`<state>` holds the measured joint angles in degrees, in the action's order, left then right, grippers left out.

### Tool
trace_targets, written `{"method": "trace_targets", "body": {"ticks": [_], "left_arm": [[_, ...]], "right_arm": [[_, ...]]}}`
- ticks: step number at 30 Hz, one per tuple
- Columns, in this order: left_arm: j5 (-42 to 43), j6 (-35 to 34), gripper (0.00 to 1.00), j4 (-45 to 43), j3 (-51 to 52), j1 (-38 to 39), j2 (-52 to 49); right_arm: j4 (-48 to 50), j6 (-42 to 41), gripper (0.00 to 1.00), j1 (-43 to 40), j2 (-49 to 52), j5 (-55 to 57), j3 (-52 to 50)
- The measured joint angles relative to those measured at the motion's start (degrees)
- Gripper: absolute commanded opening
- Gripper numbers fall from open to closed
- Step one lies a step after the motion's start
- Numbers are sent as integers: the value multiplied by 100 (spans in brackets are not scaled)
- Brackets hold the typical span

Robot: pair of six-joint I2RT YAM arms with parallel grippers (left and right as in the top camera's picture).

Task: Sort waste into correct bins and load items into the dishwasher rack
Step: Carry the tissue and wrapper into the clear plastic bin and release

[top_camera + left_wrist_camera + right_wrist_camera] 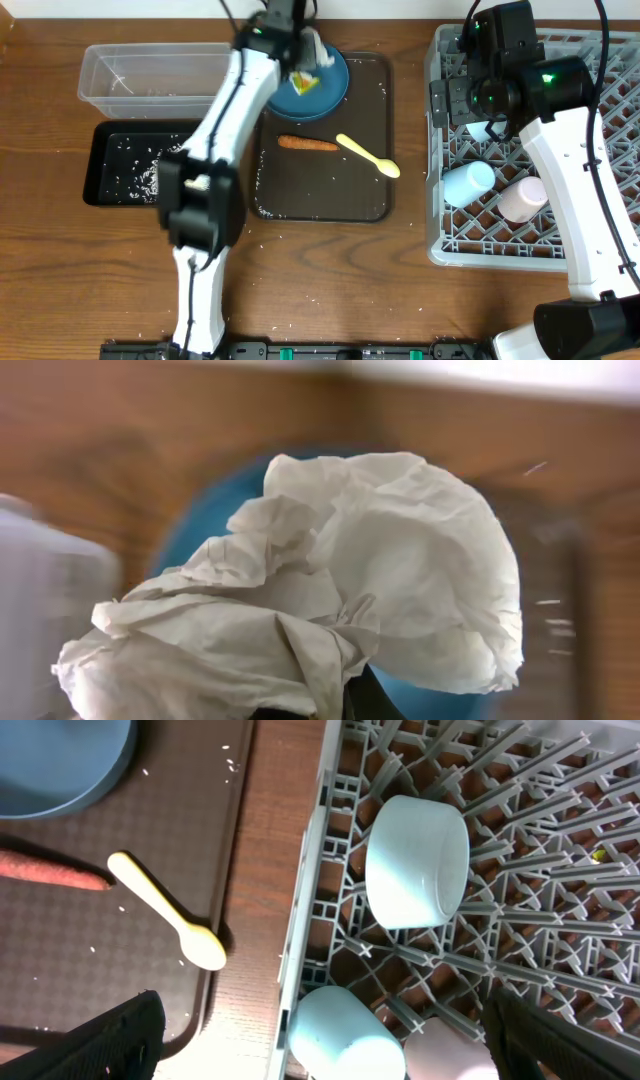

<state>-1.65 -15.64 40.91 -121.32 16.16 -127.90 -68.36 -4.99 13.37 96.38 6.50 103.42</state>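
Observation:
I will move my right gripper left in the overhead view and down onto the dark blue dish's rim facing the rack, as the tissue [330, 590] leaves it clear.
My left gripper [308, 48] is shut on the crumpled white tissue [330, 590] and holds it over the dark blue dish [325, 92]. The tissue hides the fingers in the left wrist view. A yellow-green wrapper [303, 83] hangs from my left gripper with the tissue. The carrot [307, 143] and the pale yellow spoon [368, 156] lie on the brown tray [320, 200]. My right gripper [325, 1020] is open and empty above the rack's [450, 235] left edge. The rack holds the pale blue bowl [417, 862], the light blue cup [345, 1038] and the pink cup [445, 1055].
The clear tub [150, 78] stands at the back left. The black tray [120, 165] in front of it holds rice grains. Stray grains lie on the brown tray and the wooden table. My left arm stretches over the black tray's right end.

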Motion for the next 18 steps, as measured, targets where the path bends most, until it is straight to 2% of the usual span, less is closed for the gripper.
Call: {"method": "trace_targets", "body": {"ticks": [6,14,18], "left_arm": [[-17,-251,6,420,-90,-369,796],[-120,-1239,6,809,-85,-1499,638],[-177,-1602,10,811,-85,-2020,457]], "right_arm": [[-2,0,99,0,0,-48,0],[2,0,99,0,0,-55,0],[4,0,99,0,0,-55,0]]}}
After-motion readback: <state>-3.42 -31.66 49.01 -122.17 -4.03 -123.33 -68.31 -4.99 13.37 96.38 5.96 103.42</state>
